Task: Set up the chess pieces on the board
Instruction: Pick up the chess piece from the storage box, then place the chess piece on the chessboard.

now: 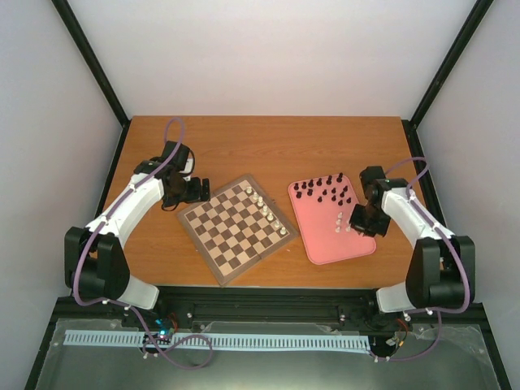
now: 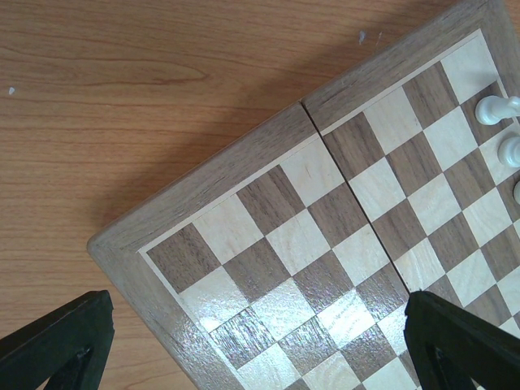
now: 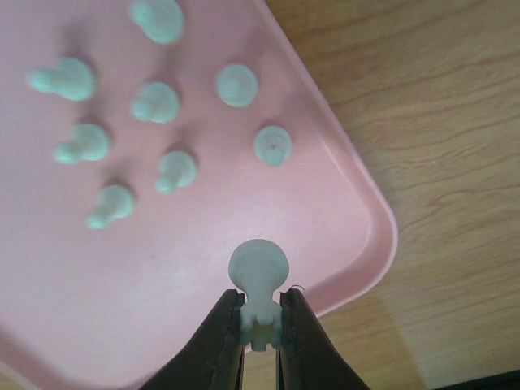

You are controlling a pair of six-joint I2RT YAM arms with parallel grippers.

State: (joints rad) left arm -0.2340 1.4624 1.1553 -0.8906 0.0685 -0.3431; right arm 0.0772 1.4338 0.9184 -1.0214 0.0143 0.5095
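The white piece will next go outward across the tray in my right gripper, since the board's empty far corner square lies to its left in the top view.
The checkered wooden board (image 1: 237,227) lies tilted mid-table, with several cream-white chess pieces (image 1: 264,207) along its right side. My left gripper (image 1: 193,188) is open and empty over the board's far-left corner (image 2: 268,236); its fingertips (image 2: 57,337) frame bare squares, and three white pieces (image 2: 496,110) show at the right edge. My right gripper (image 1: 357,219) is shut on a white piece (image 3: 260,284), held above the pink tray's near right corner (image 3: 357,244). Several white pieces (image 3: 154,101) lie on the tray below; black pieces (image 1: 325,188) stand at its far end.
The pink tray (image 1: 321,244) lies right of the board on the brown table. Black frame posts and white walls enclose the table on three sides. The arm bases stand at the near edge.
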